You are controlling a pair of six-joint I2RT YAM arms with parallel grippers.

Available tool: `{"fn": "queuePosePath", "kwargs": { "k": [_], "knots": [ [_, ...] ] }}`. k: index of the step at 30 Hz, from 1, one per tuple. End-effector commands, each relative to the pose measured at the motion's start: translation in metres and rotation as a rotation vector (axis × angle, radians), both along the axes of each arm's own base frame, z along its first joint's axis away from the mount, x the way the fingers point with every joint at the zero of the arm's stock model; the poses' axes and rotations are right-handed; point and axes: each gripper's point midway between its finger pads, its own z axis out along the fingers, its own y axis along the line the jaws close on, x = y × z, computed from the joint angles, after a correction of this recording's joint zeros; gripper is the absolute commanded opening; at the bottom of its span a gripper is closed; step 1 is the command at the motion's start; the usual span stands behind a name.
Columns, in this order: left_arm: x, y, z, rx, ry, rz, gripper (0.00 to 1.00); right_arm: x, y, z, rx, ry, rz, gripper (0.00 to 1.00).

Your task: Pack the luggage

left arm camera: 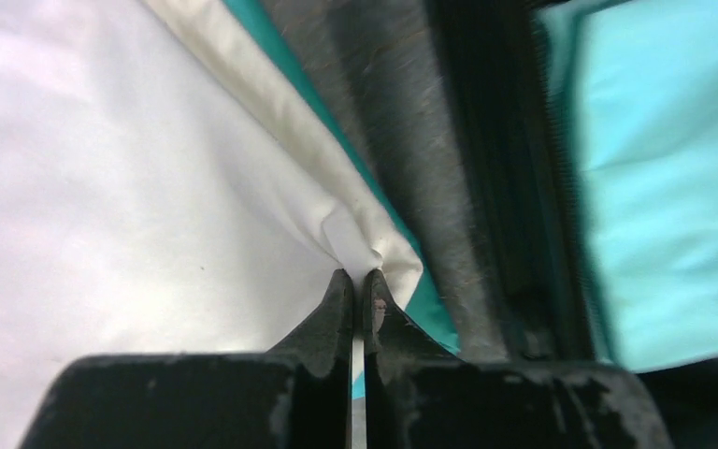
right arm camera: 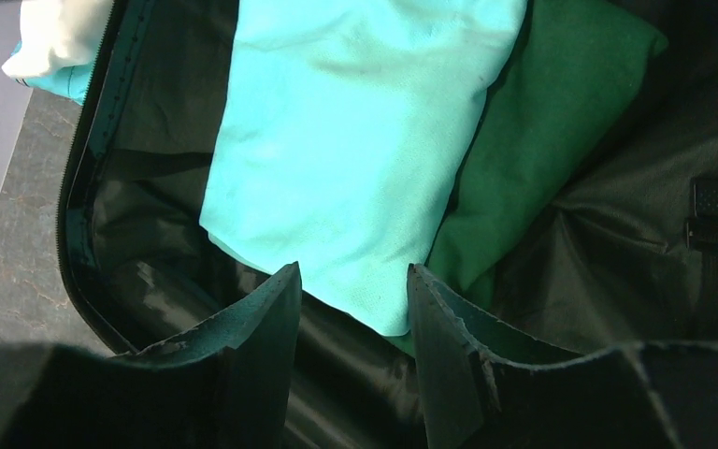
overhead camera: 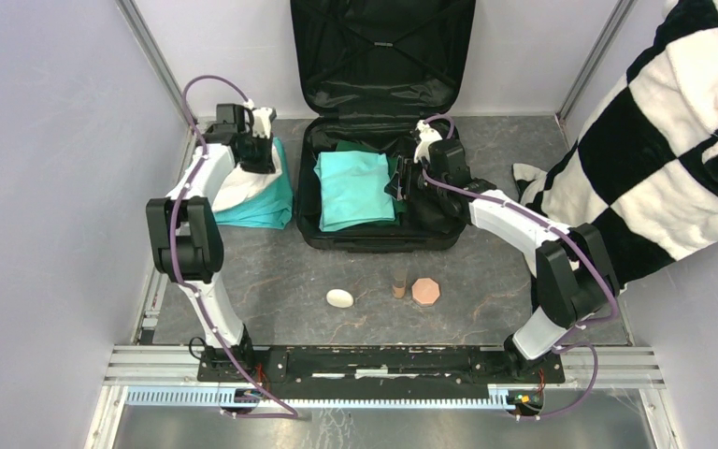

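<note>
The white cloth's corner rises with my left gripper and goes over the turquoise cloth's far end next, then comes free, since that end lies to the gripper's right in the top view.
The luggage lies open at the back of the table, its lid up against the wall. Inside rest a folded turquoise cloth and under it a dark green cloth. Left of the case lies a white cloth on a teal cloth. My left gripper is shut on a pinched corner of the white cloth. My right gripper hangs open inside the case over the right edge of the turquoise cloth, with nothing between its fingers.
On the table in front of the case are a white egg-shaped object, a small brown cylinder and a pink octagonal piece. A black-and-white checked fabric hangs in at the right. Walls and frame posts close in the sides.
</note>
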Motion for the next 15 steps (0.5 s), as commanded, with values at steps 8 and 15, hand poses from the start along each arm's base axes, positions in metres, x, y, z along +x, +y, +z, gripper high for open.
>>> {"fn": "queuePosePath", "kwargs": {
  "k": [8,15],
  "knots": [
    [-0.022,-0.075,0.126,-0.354,-0.088,-0.182,0.02,-0.002,0.002,0.024,0.059,-0.049,-0.007,0.53],
    [-0.035,-0.133,0.138,-0.453,-0.048,-0.304,0.02,-0.004,0.0,0.024,0.059,-0.037,-0.017,0.53]
  ]
}}
